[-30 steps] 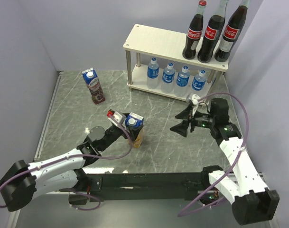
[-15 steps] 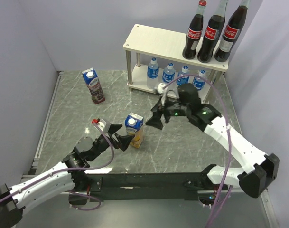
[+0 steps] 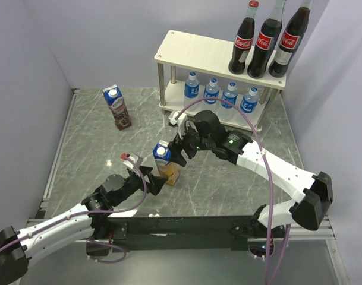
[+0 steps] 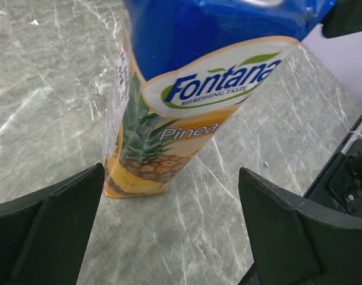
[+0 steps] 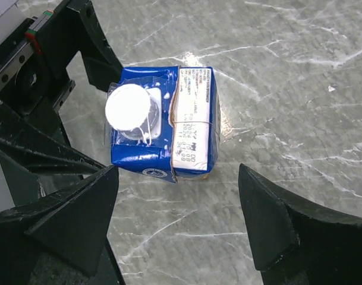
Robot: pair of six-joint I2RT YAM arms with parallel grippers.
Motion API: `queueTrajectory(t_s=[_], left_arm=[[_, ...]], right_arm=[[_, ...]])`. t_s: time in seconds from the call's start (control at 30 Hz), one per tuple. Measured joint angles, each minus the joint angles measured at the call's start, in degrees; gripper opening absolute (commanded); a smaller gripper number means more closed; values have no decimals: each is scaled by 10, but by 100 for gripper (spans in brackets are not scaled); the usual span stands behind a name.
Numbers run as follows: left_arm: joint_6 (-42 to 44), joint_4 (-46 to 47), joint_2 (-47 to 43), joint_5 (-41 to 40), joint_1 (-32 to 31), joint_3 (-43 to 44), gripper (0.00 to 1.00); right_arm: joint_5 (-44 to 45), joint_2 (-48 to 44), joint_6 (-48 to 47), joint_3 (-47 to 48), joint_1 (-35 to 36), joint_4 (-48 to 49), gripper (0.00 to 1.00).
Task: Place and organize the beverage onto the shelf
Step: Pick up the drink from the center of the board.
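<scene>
The middle of the pineapple carton (image 3: 164, 163) stands beyond the open fingers. My left gripper moves to the right in the top view around it next and closes.
The pineapple juice carton (image 3: 164, 163) stands on the marble table, blue top and white cap (image 5: 128, 107) up. My right gripper (image 3: 179, 152) hovers open just beside and above it, the carton top (image 5: 163, 127) lying ahead of the spread jaws (image 5: 178, 172). My left gripper (image 3: 150, 180) is open at the carton's near-left side, not touching; its view shows the carton's front (image 4: 169, 119) past the fingers (image 4: 171, 178). The grape carton (image 3: 117, 107) stands at the far left. On the shelf (image 3: 198, 53), three Coca-Cola bottles (image 3: 263, 43) fill the top right and several water bottles (image 3: 220, 94) line the lower board.
The shelf's top board is bare on its left half. Purple-grey walls close the table on the left, back and right. A metal rail (image 3: 59, 148) runs along the table's left edge. The right arm's cable (image 3: 252, 133) loops in front of the lower shelf.
My right arm swung left from in front of the shelf to the pineapple carton, its jaws widening. My left gripper moved down and drew back from the carton toward the near edge.
</scene>
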Motion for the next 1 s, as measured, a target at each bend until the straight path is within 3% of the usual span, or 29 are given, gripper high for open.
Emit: queueTrajectory(t_s=[0.2, 0.57, 1.0], left_arm=[[26, 52, 47, -4, -5, -2, 99], [77, 194, 222, -57, -44, -2, 99], [123, 314, 328, -141, -73, 16, 89]], right_arm=[[-1, 20, -3, 15, 8, -11, 87], [-1, 6, -3, 13, 9, -12, 88], [-2, -46, -1, -3, -16, -11, 88]])
